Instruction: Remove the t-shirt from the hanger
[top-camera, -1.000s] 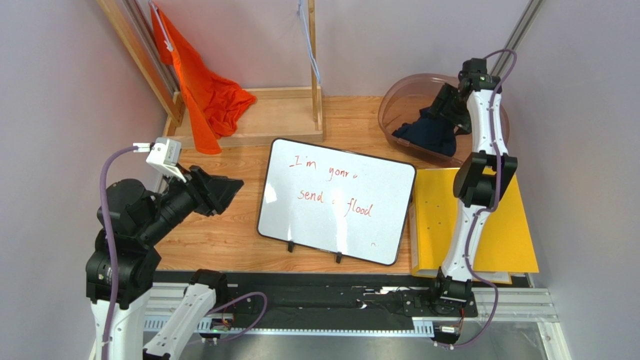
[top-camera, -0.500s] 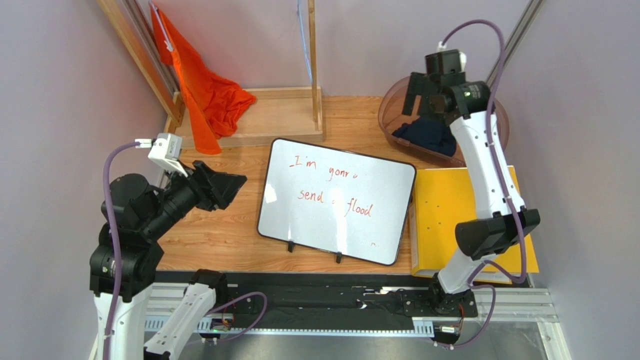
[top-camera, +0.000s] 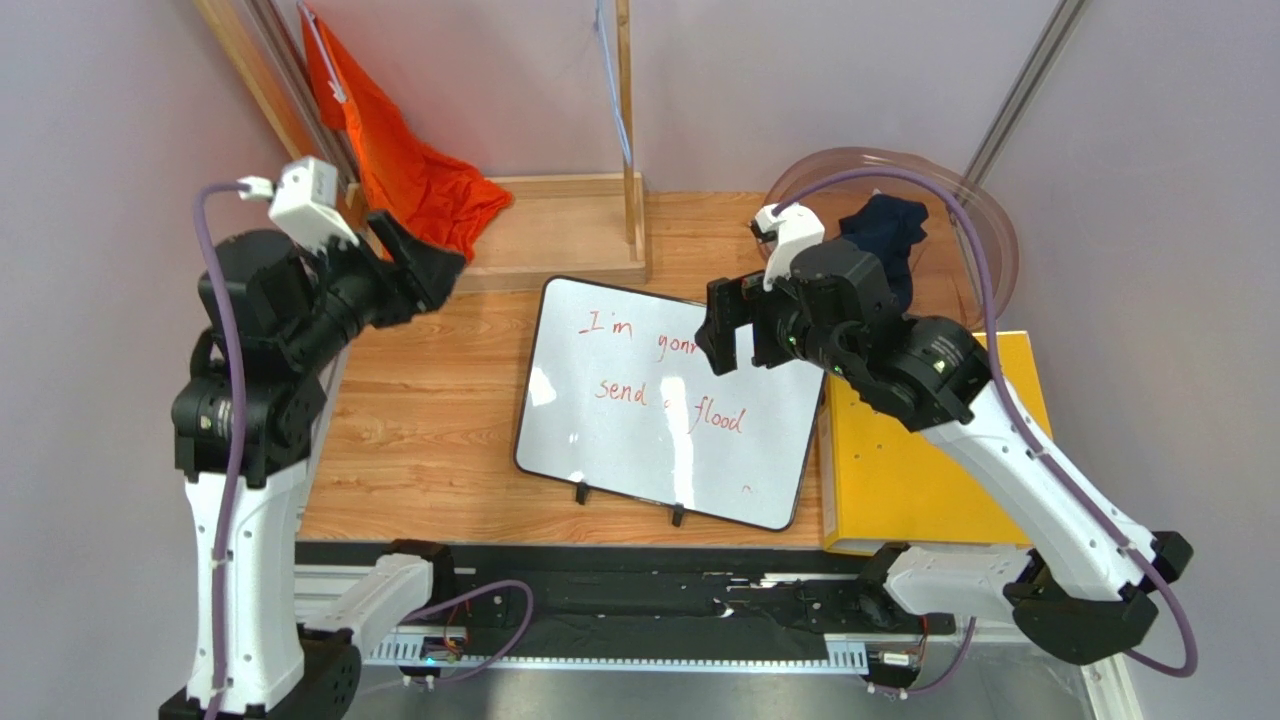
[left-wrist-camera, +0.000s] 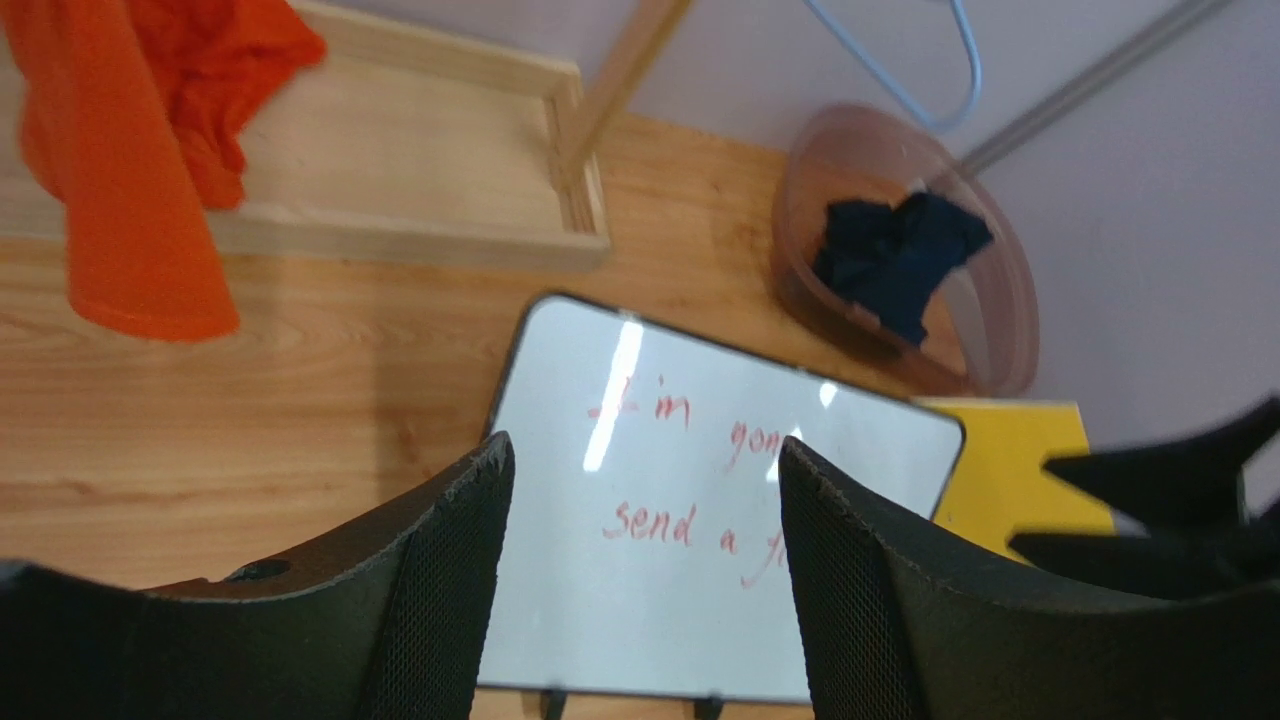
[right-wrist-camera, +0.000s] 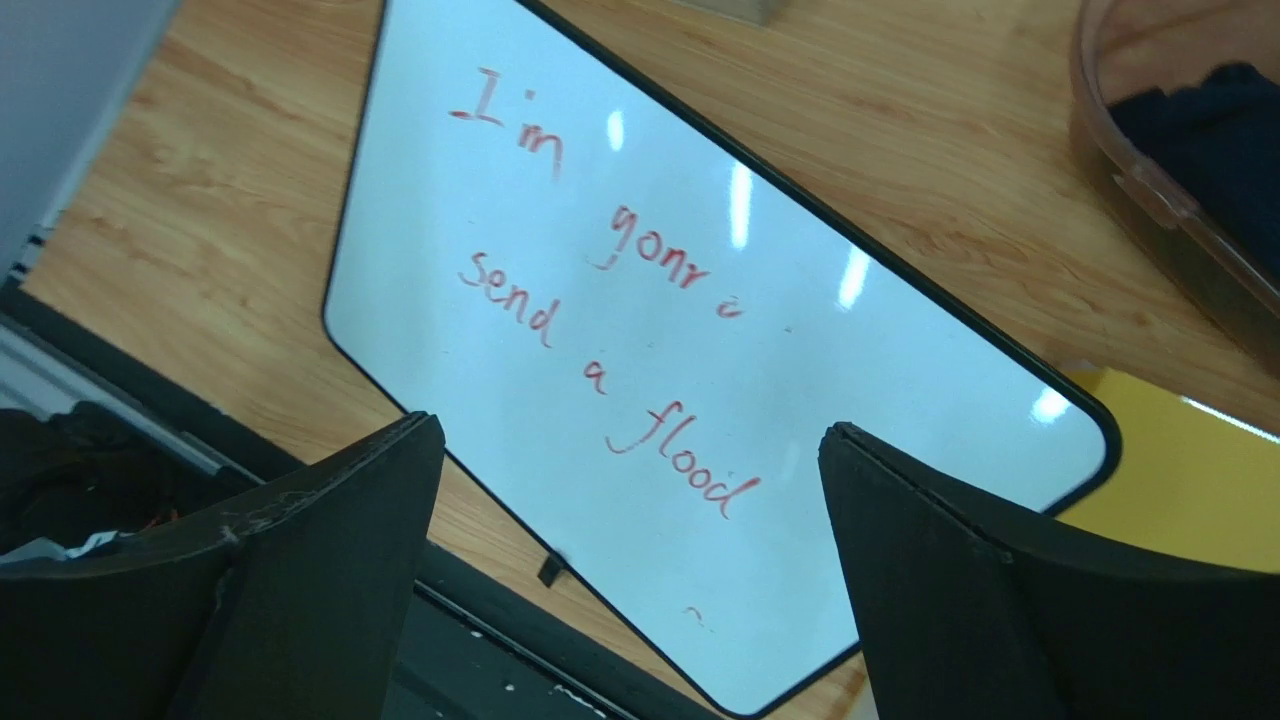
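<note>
The left gripper should next turn toward the rack and move outward to the hanging upper part of the orange t-shirt, because the shirt is still hanging on its hanger.
An orange t-shirt (top-camera: 409, 177) hangs from the wooden rack at the back left, its lower part heaped on the rack's base tray (top-camera: 559, 228). The left wrist view shows it too, t-shirt (left-wrist-camera: 138, 165). A thin pale hanger (top-camera: 325, 63) pokes out at its top. My left gripper (top-camera: 431, 267) hovers just in front of the shirt, open and holding nothing (left-wrist-camera: 646, 450). My right gripper (top-camera: 727, 324) is open and empty above the whiteboard (right-wrist-camera: 631, 432).
A whiteboard (top-camera: 676, 398) with red writing lies mid-table. An empty blue hanger (top-camera: 609, 83) hangs on the rack's right post. A brown see-through bowl (top-camera: 789, 188) at the back right holds a dark navy garment (top-camera: 887, 225). A yellow binder (top-camera: 932, 458) lies on the right.
My left arm rose and swung back-left toward the orange shirt, jaws widening. My right arm came up out of the bowl and swept left over the whiteboard, leaving the navy garment behind.
</note>
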